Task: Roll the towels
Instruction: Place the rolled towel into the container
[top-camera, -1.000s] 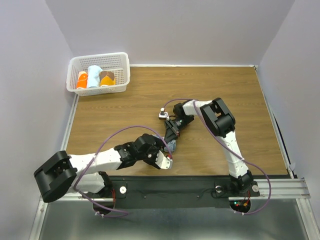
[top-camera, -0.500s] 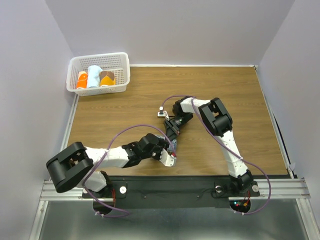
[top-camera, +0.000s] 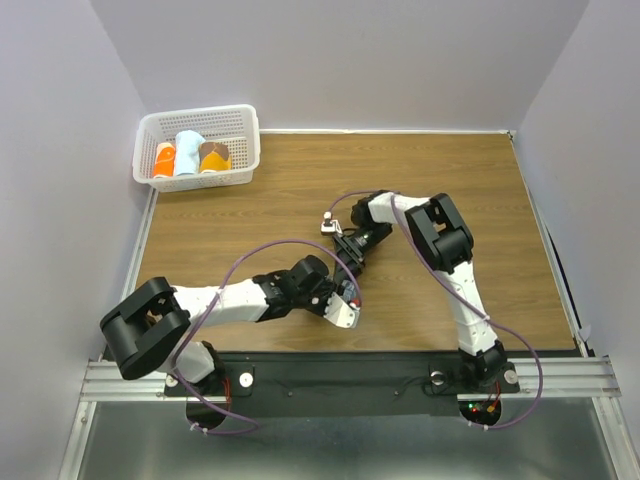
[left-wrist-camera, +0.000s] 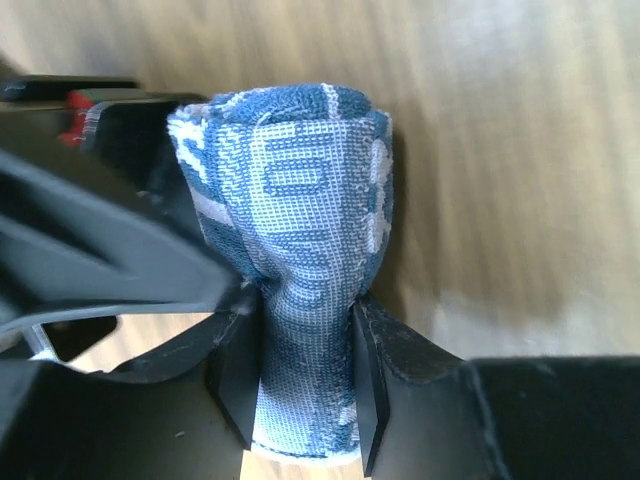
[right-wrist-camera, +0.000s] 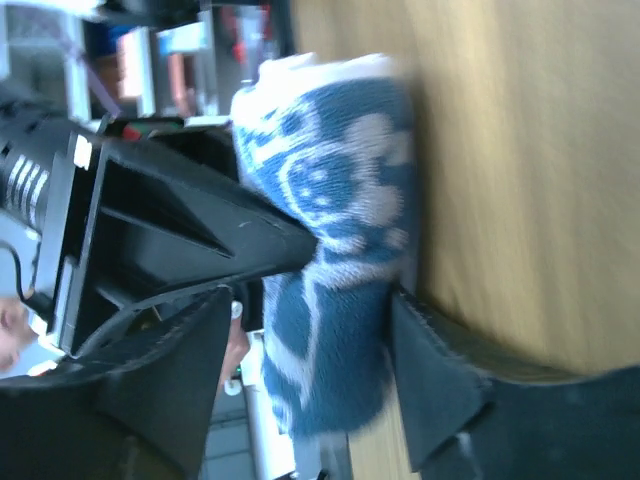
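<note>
The basket's open gap (top-camera: 240, 152) beside the brown towel is outward, so my left gripper needs to lift the roll outward next, lower it into that gap and let it go.
The navy-blue towel (left-wrist-camera: 300, 250) with pale square motifs is rolled into a tight bundle. In the top view only a sliver of the towel (top-camera: 347, 277) shows between the two grippers at mid-table. My left gripper (left-wrist-camera: 300, 335) is shut on the roll's lower part, and it shows in the top view (top-camera: 343, 292). My right gripper (right-wrist-camera: 310, 365) straddles the same roll (right-wrist-camera: 335, 250) from the far side. One finger (right-wrist-camera: 440, 375) touches the cloth, and a narrow gap shows at the other finger (right-wrist-camera: 165, 385). In the top view the right gripper (top-camera: 351, 258) sits just beyond the left one.
A white basket (top-camera: 246, 150) at the far left corner holds three rolled towels: orange, pale blue and brown. The black mounting rail (top-camera: 380, 375) runs along the near edge. Grey walls close in the table on three sides.
My left gripper has moved right and slightly forward with the roll, and its arm has swung in. My right wrist has shifted slightly up and to the right.
</note>
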